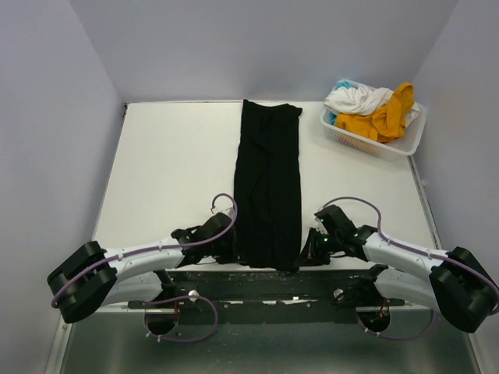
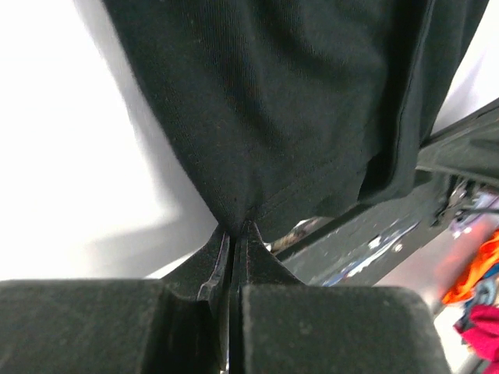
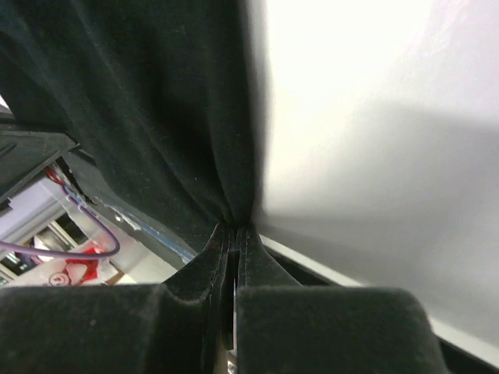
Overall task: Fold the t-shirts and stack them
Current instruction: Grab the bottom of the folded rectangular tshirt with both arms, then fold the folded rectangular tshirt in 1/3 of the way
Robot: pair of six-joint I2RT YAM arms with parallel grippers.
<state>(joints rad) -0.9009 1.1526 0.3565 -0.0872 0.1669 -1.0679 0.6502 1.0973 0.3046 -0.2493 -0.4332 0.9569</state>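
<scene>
The t-shirt's near corner goes up, outward and down onto the far half of the long black t-shirt (image 1: pixel 289 160) next, and my right gripper then releases it.
The black t-shirt (image 1: pixel 269 183) lies folded into a long narrow strip down the middle of the white table (image 1: pixel 171 164), from the far edge to the near edge. My left gripper (image 1: pixel 231 248) is shut on its near left corner; the left wrist view shows the black t-shirt (image 2: pixel 296 101) pinched between the closed fingertips (image 2: pixel 257 253). My right gripper (image 1: pixel 304 251) is shut on its near right corner; the right wrist view shows the black t-shirt (image 3: pixel 156 117) pinched the same way. White (image 1: pixel 357 98), mustard-yellow (image 1: pixel 383 118) and teal t-shirts lie crumpled in the basket.
A white slotted plastic basket (image 1: pixel 374 144) stands at the far right corner of the table. Grey walls enclose the table on three sides. The arms' dark mounting rail (image 1: pixel 265 284) runs along the near edge.
</scene>
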